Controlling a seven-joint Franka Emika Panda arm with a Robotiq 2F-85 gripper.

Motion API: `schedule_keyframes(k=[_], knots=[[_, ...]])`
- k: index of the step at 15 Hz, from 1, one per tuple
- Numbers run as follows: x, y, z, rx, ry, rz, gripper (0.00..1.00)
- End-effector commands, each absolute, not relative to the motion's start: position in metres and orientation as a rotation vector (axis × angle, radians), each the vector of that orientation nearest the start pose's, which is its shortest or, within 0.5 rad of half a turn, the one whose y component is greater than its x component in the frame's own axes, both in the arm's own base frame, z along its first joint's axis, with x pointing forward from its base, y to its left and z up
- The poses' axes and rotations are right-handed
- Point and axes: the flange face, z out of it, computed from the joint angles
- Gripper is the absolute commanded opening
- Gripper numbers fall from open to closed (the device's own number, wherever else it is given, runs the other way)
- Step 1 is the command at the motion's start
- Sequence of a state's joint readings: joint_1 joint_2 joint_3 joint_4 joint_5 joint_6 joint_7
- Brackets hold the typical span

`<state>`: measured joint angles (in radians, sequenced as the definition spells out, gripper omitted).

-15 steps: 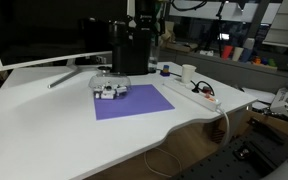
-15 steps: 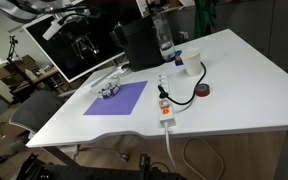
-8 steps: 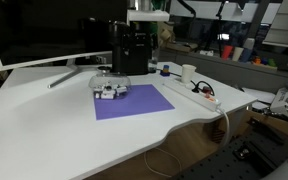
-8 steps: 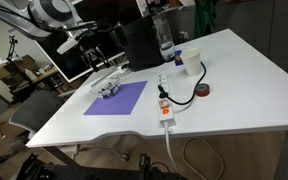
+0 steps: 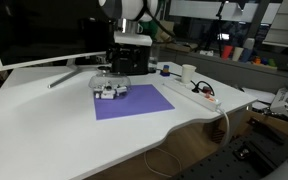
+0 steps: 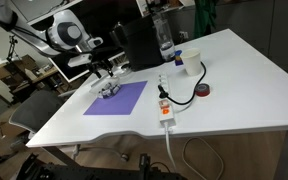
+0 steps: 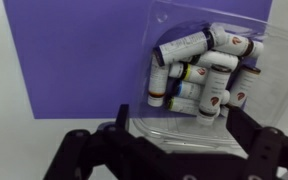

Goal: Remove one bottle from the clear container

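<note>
The middle bottle lies below my gripper to the right in the wrist view, its sides facing both fingers, so I will go down onto it next.
The clear container (image 7: pixel 189 125) sits on the corner of a purple mat (image 7: pixel 74 50) and holds several small white-and-dark bottles (image 7: pixel 199 70). It also shows in both exterior views (image 5: pixel 109 88) (image 6: pixel 108 89). My gripper (image 7: pixel 179 135) hangs open right above the container, one finger on each side of its near edge, holding nothing. In the exterior views the gripper (image 5: pixel 130 62) (image 6: pixel 102 70) is just above the container.
A tall black box (image 5: pixel 132 50) stands behind the mat. A white power strip (image 6: pixel 165 105) with black cable, a white cup (image 5: pixel 188 73), a water bottle (image 6: pixel 165 40) and a tape roll (image 6: pixel 203 91) lie to one side. A monitor (image 5: pixel 39 30) stands at the back.
The arm has come down from higher up toward the clear container; the gripper now hovers close over it.
</note>
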<state>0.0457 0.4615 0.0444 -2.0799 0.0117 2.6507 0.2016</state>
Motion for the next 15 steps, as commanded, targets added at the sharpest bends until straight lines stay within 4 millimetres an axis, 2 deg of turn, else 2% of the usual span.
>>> schedule_keyframes(k=[1,13,14,15], knots=[[0.616,0.064,0.202,-3.035,0.204,-0.173,1.00],[0.638,0.090,0.158,-3.010,0.182,-0.047,1.00],[0.639,0.091,0.155,-3.015,0.177,-0.036,0.91],[0.640,0.093,0.151,-3.016,0.173,-0.025,0.73]])
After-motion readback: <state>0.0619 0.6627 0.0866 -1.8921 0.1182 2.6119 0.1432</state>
